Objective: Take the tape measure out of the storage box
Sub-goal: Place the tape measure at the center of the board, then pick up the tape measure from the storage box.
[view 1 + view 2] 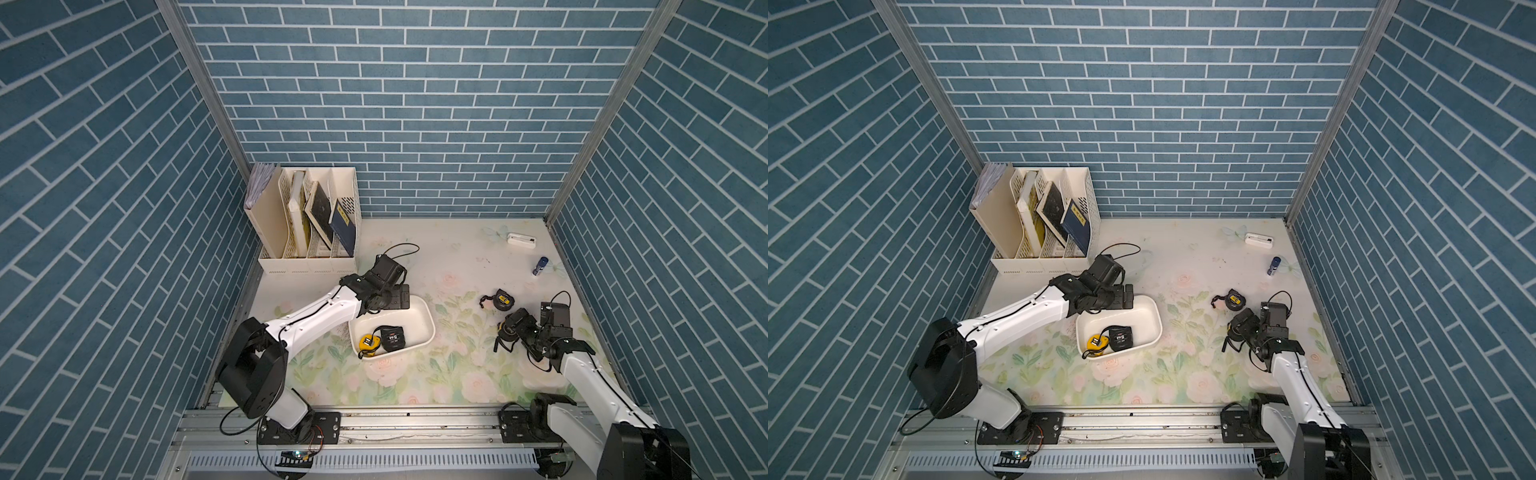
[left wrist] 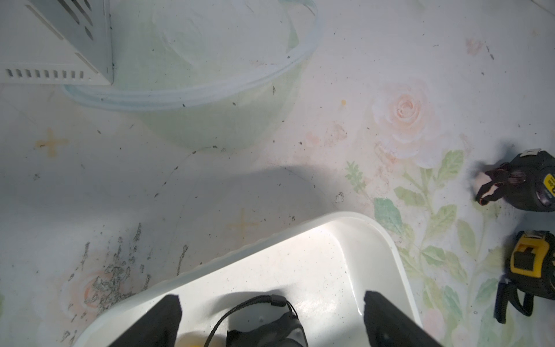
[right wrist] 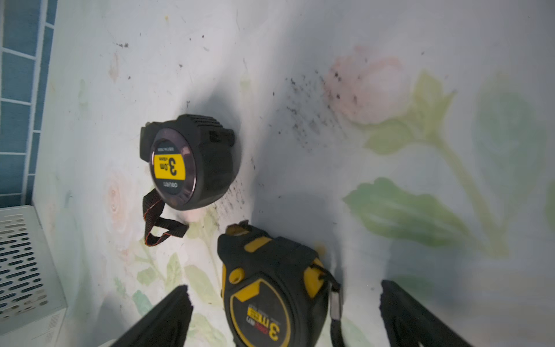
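Next, my left gripper goes back and down into the storage box and closes across the black tape measure [image 1: 392, 338] [image 2: 267, 333]. It lies on the storage box's bottom nearer my base.
The white storage box [image 1: 429, 320] [image 1: 1158, 322] lies mid-table and holds a black tape measure [image 1: 393, 337] [image 1: 1121, 336] and a yellow one [image 1: 368, 343]. My left gripper [image 1: 400, 297] [image 2: 271, 300] hangs open over the middle of the box's far edge. In the left wrist view a black tape measure [image 2: 267, 327] with a cord lies on the box floor [image 2: 315, 264] between the fingers, untouched. My right gripper [image 1: 513, 328] [image 3: 283, 288] stands open around a black-and-yellow tape measure [image 3: 270, 297] on the table, with a gap on both sides. A round black tape measure [image 1: 503, 298] [image 3: 189, 162] lies just beyond it.
A cream file rack [image 1: 307, 220] with books stands at the back left, close behind the left arm. A small white case [image 1: 521, 241] and a blue tube [image 1: 540, 266] lie at the back right. Blue brick walls enclose three sides.
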Available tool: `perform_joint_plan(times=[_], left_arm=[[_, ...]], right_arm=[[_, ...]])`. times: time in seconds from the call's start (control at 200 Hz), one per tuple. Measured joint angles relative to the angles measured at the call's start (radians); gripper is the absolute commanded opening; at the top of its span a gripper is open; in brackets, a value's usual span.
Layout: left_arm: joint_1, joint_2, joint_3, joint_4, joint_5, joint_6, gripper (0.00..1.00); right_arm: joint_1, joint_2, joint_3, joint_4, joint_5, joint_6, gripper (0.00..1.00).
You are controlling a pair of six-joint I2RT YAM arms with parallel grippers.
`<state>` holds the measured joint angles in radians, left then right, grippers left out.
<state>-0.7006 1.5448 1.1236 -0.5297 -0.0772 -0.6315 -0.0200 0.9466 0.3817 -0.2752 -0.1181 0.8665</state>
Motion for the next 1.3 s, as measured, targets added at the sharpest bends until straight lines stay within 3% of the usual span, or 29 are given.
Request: perform_joint_plan(times=[0.53,0.975,1.3], left_arm=[[-0.109,0.069,-0.014,-0.113,0.024,-0.016,1.00],[-0.155,0.029,-0.084,-0.149,0.066,-0.143,1.00],[-0.164,0.079,-0.079,-0.133,0.099,-0.158,1.00]], right_arm=[[0.000,-0.021,0.166,-0.035,0.149,-0.178,1.00],[0.000,0.005,0.163,-0.001,0.148,-0.218,1.00],[0.000,0.003,0.161,0.007,0.148,-0.222,1.00]])
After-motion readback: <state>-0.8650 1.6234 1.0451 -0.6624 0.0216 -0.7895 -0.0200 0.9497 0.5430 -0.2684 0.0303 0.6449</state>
